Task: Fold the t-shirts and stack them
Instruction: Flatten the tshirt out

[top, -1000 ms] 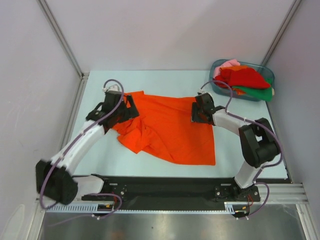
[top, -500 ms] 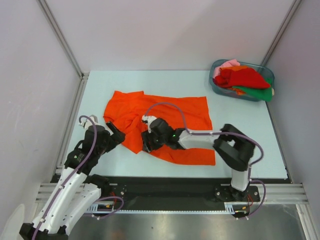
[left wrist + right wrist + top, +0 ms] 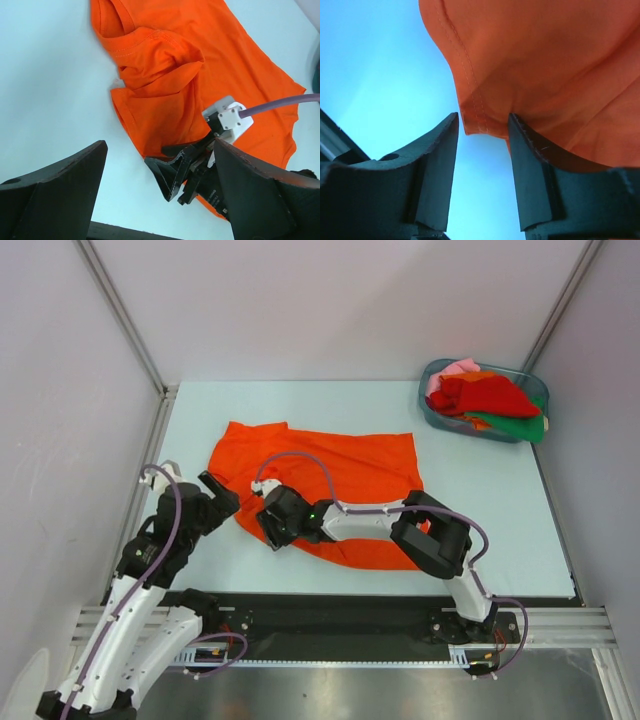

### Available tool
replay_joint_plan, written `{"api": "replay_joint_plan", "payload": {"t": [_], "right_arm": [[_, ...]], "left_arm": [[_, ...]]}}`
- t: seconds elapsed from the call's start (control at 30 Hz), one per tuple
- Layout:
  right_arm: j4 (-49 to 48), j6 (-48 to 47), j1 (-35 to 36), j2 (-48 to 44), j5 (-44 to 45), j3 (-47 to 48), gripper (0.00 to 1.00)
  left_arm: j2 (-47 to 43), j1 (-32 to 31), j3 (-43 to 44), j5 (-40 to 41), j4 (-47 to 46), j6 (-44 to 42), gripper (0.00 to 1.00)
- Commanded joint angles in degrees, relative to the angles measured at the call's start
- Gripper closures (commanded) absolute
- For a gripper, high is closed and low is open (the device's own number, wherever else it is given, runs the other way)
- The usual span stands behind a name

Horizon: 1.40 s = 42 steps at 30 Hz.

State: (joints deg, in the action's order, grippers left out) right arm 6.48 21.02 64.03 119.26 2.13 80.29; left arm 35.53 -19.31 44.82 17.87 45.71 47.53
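Observation:
The left gripper lowers its open fingers toward the table and around the orange t-shirt's jutting hem corner (image 3: 240, 520) (image 3: 115, 93) next. That corner sticks out beside the t-shirt's rumpled folds.
A bright orange t-shirt (image 3: 345, 475) lies spread on the table, its left part rumpled with folds near the collar (image 3: 150, 55). My right gripper (image 3: 268, 526) is low at the shirt's near-left edge. It is open, and a stitched hem corner (image 3: 479, 122) lies just at the tips of its fingers (image 3: 437, 160). My left gripper (image 3: 222, 502) is wide open and empty, just left of the shirt. In the left wrist view, the left gripper (image 3: 160, 200) hovers above the table, with the right gripper (image 3: 182, 172) showing between its fingers.
A bluish plastic tub (image 3: 433, 410) at the back right holds red (image 3: 485, 395), green (image 3: 520, 427) and pink (image 3: 455, 369) shirts. Pale walls with metal posts close the left, right and back sides. A black rail (image 3: 330, 615) runs along the table's near edge.
My left arm drew back to the near left. My right arm swept from the shirt's right side across to its near-left hem.

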Motion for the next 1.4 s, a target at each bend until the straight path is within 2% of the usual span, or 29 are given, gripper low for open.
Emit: {"api": "replay_joint_plan", "payload": {"t": [0.0,0.1,0.17,0.23,0.3,0.4,0.47,0.53,0.63,0.67,0.7,0.73,0.8,0.87,1.13,1.27,1.37], "right_arm": [[4.94,-2.03,1.62,2.99,3.67,3.20,0.53],[5.38,-2.99,1.89,3.26,4.37,2.59,0.64],[6.43,-3.35,1.80,2.65,4.37,2.24,0.83],[8.10,-3.17,2.24,0.89,5.16,1.37,0.95],[8.02,-3.17,2.76,-4.46,5.69,-2.23,0.96],[7.50,-2.82,4.08,-10.69,4.56,-6.37,0.98],[8.28,-0.55,3.91,-11.77,0.00,-6.90,0.98],[8.55,0.69,4.08,-12.91,-1.60,-7.60,0.97],[7.76,2.01,4.26,-14.58,-1.60,-9.97,0.93],[7.93,2.36,4.26,-14.93,-1.60,-10.33,0.90],[8.02,3.15,4.35,-15.55,-1.60,-10.77,0.82],[7.93,3.42,4.26,-16.16,-1.60,-11.73,0.70],[8.11,3.94,4.17,-19.14,-1.60,-12.52,0.64],[8.28,4.21,3.65,-23.00,-1.43,-13.49,0.60],[8.46,5.44,-3.03,-38.56,-1.60,-21.57,0.58],[8.46,6.14,-8.20,-45.86,-3.26,-27.55,0.58],[9.16,6.58,-10.94,-50.61,-4.85,-30.89,0.59]], "left_arm": [[-0.02,0.50,1.68,2.26,0.43,-0.86,0.06],[2.17,2.43,2.29,-0.45,0.34,-1.47,0.05],[3.66,4.89,2.82,-3.71,0.17,-2.35,0.05],[6.13,7.34,2.99,-6.77,0.25,-2.96,0.05],[8.58,8.06,2.73,-7.84,-0.10,-4.02,0.05],[13.05,8.15,1.16,-9.69,-1.15,-5.43,0.13],[15.09,8.24,-1.74,-11.27,-2.46,-3.86,0.15],[17.02,8.15,-4.63,-13.29,-3.17,-2.27,0.20],[15.29,8.06,-9.20,-13.65,-5.45,1.16,0.24],[14.49,8.06,-10.35,-13.56,-5.89,2.56,0.24],[13.61,8.06,-11.41,-13.13,-6.33,3.00,0.26],[12.73,7.89,-13.42,-12.69,-6.51,3.62,0.28],[11.15,7.80,-15.54,-10.85,-6.43,5.02,0.34],[11.49,7.80,-18.88,-10.39,-8.70,5.82,0.35],[21.94,6.30,-22.05,-11.54,-18.10,3.98,0.44],[21.51,6.04,-21.61,-10.84,-18.47,3.36,0.46],[21.16,5.86,-21.35,-10.49,-17.42,3.54,0.53]]}}
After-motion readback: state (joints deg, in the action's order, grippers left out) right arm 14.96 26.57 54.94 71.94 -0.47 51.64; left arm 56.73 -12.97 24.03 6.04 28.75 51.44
